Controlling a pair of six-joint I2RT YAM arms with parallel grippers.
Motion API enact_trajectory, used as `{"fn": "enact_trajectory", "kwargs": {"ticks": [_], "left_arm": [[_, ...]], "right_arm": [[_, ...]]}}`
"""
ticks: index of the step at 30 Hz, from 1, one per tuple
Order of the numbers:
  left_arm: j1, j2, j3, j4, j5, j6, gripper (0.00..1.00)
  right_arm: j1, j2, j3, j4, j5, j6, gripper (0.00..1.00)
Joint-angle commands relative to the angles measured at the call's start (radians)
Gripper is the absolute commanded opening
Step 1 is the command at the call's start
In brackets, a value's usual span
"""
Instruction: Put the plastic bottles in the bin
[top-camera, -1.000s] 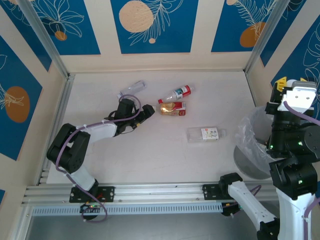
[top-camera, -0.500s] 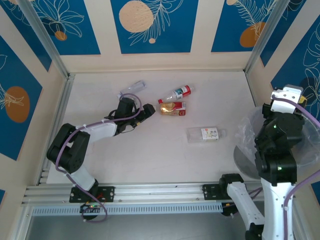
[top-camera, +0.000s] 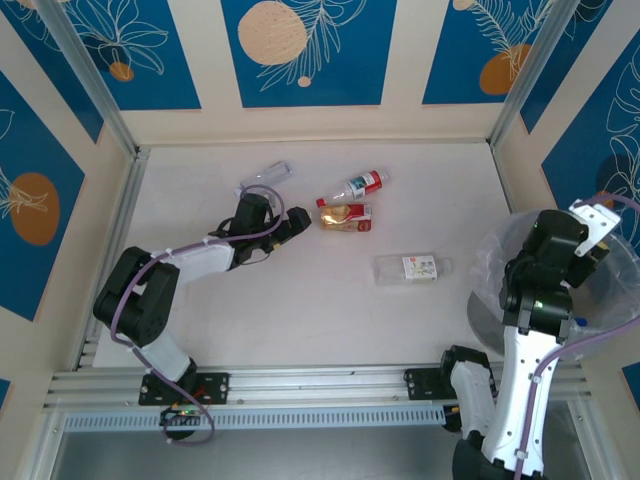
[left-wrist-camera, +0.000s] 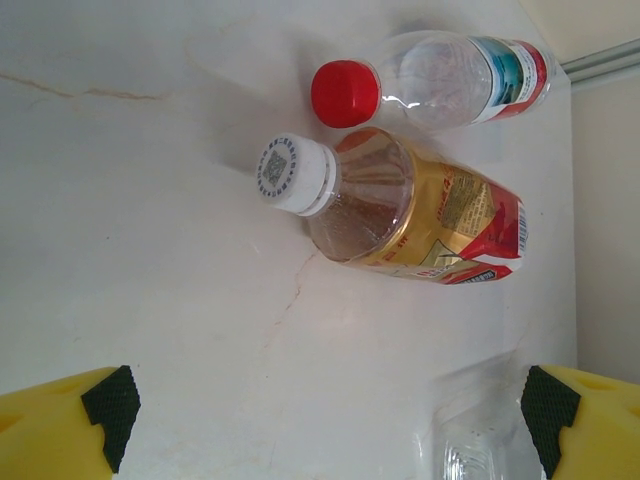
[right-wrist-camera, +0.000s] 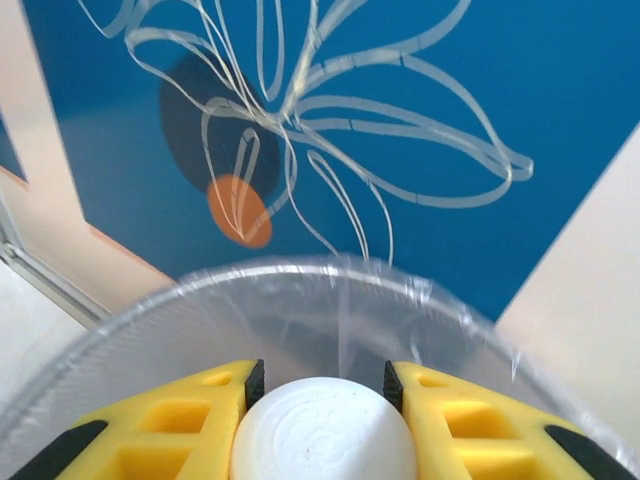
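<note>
Next I should tilt my right gripper's fingertips downward toward the inside of the bag-lined bin below it and release the white-capped bottle (right-wrist-camera: 325, 435) there.
My left gripper (left-wrist-camera: 330, 405) is open low over the table, its yellow fingers (left-wrist-camera: 70, 425) spread wide. Ahead of it lie a gold-labelled bottle (left-wrist-camera: 400, 210) with a white cap and a red-capped clear bottle (left-wrist-camera: 440, 75). Part of a clear bottle (left-wrist-camera: 480, 440) shows just inside the right finger; I cannot tell whether they touch. In the top view my left gripper (top-camera: 288, 222) sits left of the gold bottle (top-camera: 346, 216), and another clear bottle (top-camera: 413, 267) lies mid-table. My right gripper (right-wrist-camera: 323, 385) is shut on a white-capped bottle (right-wrist-camera: 325, 435) over the bag-lined bin (right-wrist-camera: 330, 275).
The bin (top-camera: 497, 250) stands at the table's right edge, with my right arm (top-camera: 545, 262) bent over it. A small clear bottle (top-camera: 265, 177) lies behind the left gripper near the back wall. Blue patterned walls close in three sides.
The right gripper has moved down and toward the front, carrying its bottle over the bin's opening. The left arm has barely moved.
</note>
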Motion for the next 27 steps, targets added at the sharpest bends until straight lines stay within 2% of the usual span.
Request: {"fn": "enact_trajectory", "kwargs": {"ticks": [1, 6, 11, 19, 20, 21, 22, 23, 24, 27], "left_arm": [[0.002, 0.010, 0.026, -0.004, 0.024, 0.021, 0.99], [0.003, 0.028, 0.042, -0.009, 0.038, 0.027, 0.99], [0.002, 0.043, 0.057, -0.003, 0.054, 0.021, 0.99], [0.003, 0.055, 0.062, 0.003, 0.055, 0.013, 0.99], [0.004, 0.056, 0.062, -0.005, 0.055, 0.011, 0.99], [0.003, 0.056, 0.060, -0.009, 0.055, 0.012, 0.99], [0.003, 0.055, 0.058, -0.012, 0.055, 0.011, 0.99], [0.004, 0.055, 0.058, -0.017, 0.056, 0.013, 0.99], [0.005, 0.054, 0.061, -0.023, 0.058, 0.016, 0.99], [0.005, 0.053, 0.071, -0.034, 0.060, 0.029, 0.99]], "right_arm": [[-0.004, -0.004, -0.059, -0.029, 0.089, 0.127, 0.07], [-0.005, -0.010, -0.146, -0.039, 0.109, 0.212, 0.12], [-0.007, 0.019, -0.142, -0.081, 0.116, 0.290, 0.15], [0.017, 0.038, -0.119, -0.107, 0.172, 0.191, 0.15], [0.022, 0.027, -0.129, -0.139, 0.166, 0.208, 0.20], [0.022, 0.015, -0.141, -0.175, 0.139, 0.243, 0.38], [0.021, 0.008, -0.152, -0.196, 0.113, 0.264, 0.52], [0.021, 0.004, -0.164, -0.216, 0.087, 0.276, 0.65], [0.021, 0.006, -0.164, -0.237, 0.073, 0.295, 0.74], [0.021, 0.015, -0.137, -0.266, 0.064, 0.338, 0.85]]}}
